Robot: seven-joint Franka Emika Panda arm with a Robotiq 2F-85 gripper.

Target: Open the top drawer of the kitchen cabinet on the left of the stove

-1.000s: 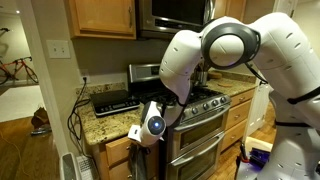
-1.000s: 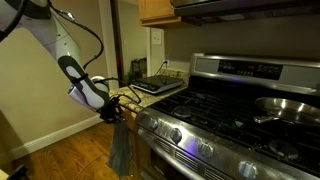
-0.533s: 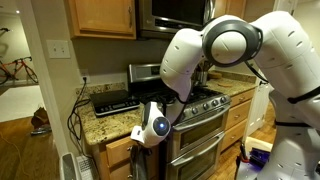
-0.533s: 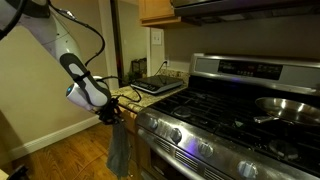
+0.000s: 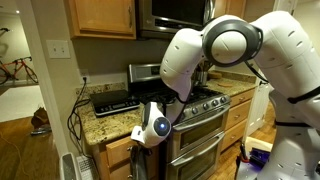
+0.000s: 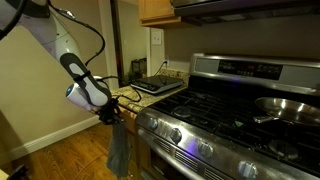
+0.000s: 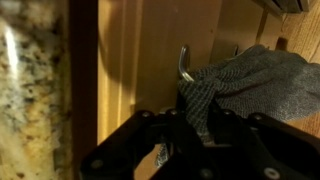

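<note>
The gripper pulls back from the granite top next, drawing the shut top drawer with it, then releases the towel-covered handle between its fingers.
The kitchen cabinet with its speckled granite top stands beside the stove, which also shows in an exterior view. My gripper is at the front of the top drawer, as also seen in an exterior view. In the wrist view the oak front of the top drawer carries a metal handle draped with a grey towel. My gripper looks shut around the handle and the towel's edge. Whether the drawer has come out is hard to tell.
A black flat appliance sits on the granite, with cables hanging off the side. The towel hangs down in front of the cabinet. A pan is on the stove. A microwave hangs above. Wood floor lies beside the cabinet.
From 1 s to 0.5 s ago my gripper shifted slightly away from the cabinet front. Nothing has visibly moved since.
</note>
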